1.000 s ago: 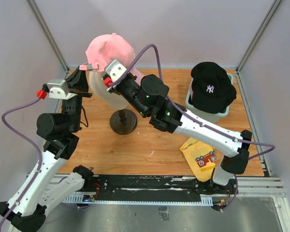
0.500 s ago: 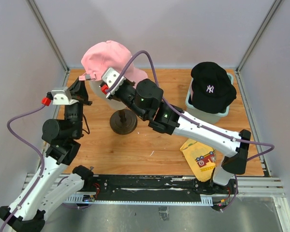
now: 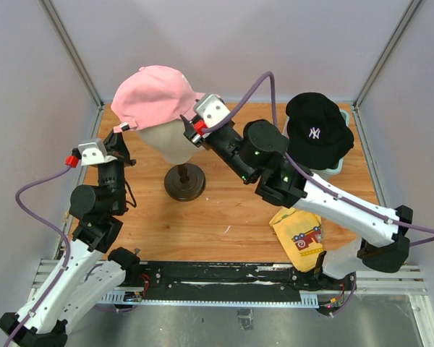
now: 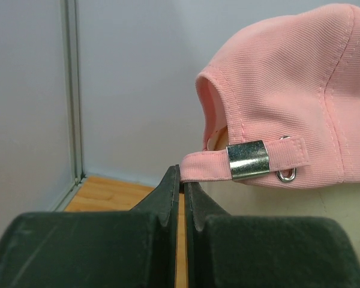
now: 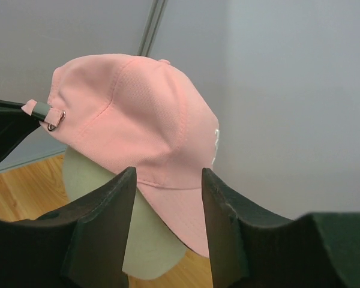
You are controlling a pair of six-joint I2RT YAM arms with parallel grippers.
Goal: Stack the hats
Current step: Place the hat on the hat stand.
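The left gripper moves toward the cream mannequin head (image 3: 170, 143), to its right in the top view, next and releases the hat's strap, with the hat tilted.
A pink hat (image 3: 153, 94) sits tilted on the cream mannequin head (image 3: 170, 143). My left gripper (image 3: 124, 131) is shut on the tip of the hat's back strap (image 4: 246, 161), its jaws pinched together (image 4: 182, 175). My right gripper (image 3: 188, 129) is open just right of the head. In its wrist view the gripper (image 5: 167, 180) has the pink brim (image 5: 186, 210) showing between and beyond the fingers, touching neither. A black hat with a white logo (image 3: 317, 130) rests on a teal bin at the back right.
The mannequin head stands on a dark round base (image 3: 184, 182) mid-table. The teal bin (image 3: 338, 166) stands in the back right corner. A yellow cloth with red print (image 3: 298, 233) lies at the front right. Grey walls enclose the table on three sides.
My right gripper opened, let go of the pink hat's brim and drew back to the right. The left gripper moved down and nearer with the strap, and the hat moved left over the head.
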